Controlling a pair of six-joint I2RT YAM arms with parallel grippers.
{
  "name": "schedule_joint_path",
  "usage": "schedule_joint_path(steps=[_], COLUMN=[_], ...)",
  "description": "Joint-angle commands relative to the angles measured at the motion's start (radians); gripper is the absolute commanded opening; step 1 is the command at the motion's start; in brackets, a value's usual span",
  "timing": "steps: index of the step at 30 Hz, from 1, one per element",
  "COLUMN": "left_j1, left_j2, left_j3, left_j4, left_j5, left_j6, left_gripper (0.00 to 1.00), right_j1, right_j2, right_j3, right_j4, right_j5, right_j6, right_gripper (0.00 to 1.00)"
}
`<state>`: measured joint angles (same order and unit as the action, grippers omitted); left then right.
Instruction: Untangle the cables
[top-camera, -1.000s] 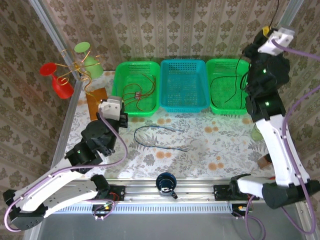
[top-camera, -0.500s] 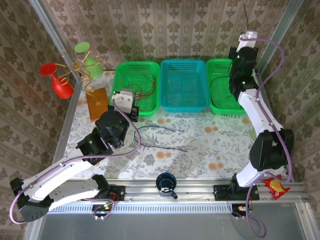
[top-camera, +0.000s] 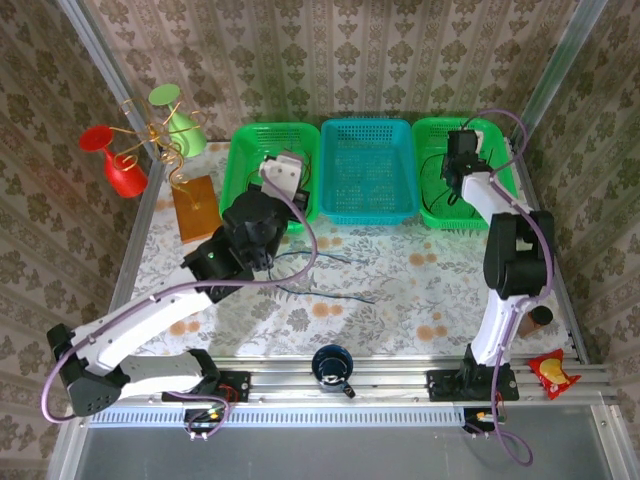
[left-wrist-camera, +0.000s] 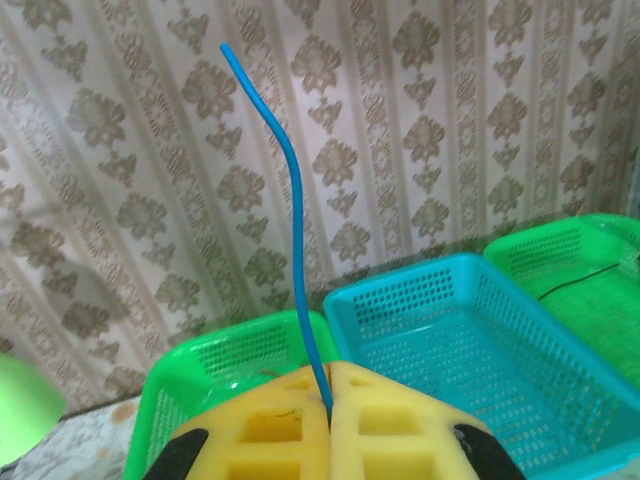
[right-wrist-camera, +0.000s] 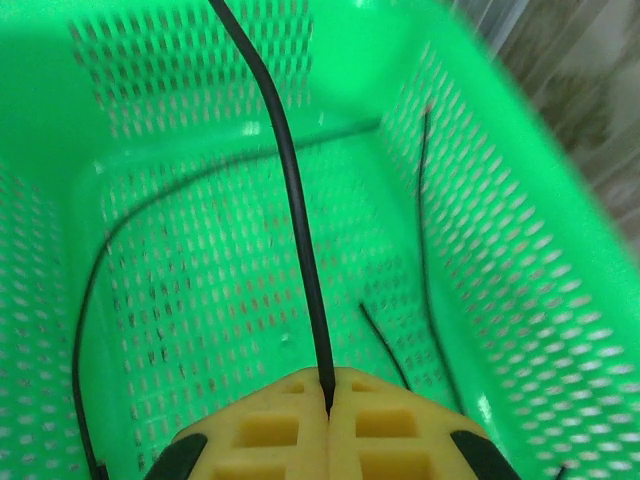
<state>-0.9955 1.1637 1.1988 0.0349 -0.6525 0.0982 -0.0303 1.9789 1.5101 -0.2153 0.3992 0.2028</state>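
The black cable is inside the green basket with more black cable, so the robot's right gripper will lower toward the basket's bottom and let the cable go.
My left gripper is shut on the blue cable, whose free end stands up in front of the wallpaper. Another blue cable lies on the tabletop. The left gripper hovers over the left green basket, which holds red cables. My right gripper is shut on a black cable inside the right green basket. More black cable loops on that basket's floor. From above, the right gripper sits low in the right basket.
An empty blue basket stands between the two green ones. A gold wire stand with red and green cups is at the back left beside an orange block. A dark cup and a snack bag lie near the front rail.
The left arm has carried its blue cable toward the baskets. The right arm has swung down from high above into the right green basket with the black cable.
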Motion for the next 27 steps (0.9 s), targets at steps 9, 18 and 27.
schedule_joint_path(steps=[9, 18, 27], left_j1=[-0.003, 0.042, 0.094], left_j2=[0.157, 0.356, 0.564], left_j3=[0.233, 0.458, 0.75], left_j4=[0.088, 0.163, 0.159], left_j5=[0.154, 0.256, 0.345], left_j6=[0.087, 0.171, 0.218], left_gripper=[0.0, 0.0, 0.0], right_j1=[-0.081, -0.1, -0.111], right_j2=[0.2, 0.107, -0.106], right_j3=[0.2, 0.194, 0.153], right_j4=[-0.377, -0.391, -0.428], right_j5=[-0.256, -0.296, -0.323], right_j6=[0.133, 0.131, 0.103], right_gripper=[0.02, 0.46, 0.94])
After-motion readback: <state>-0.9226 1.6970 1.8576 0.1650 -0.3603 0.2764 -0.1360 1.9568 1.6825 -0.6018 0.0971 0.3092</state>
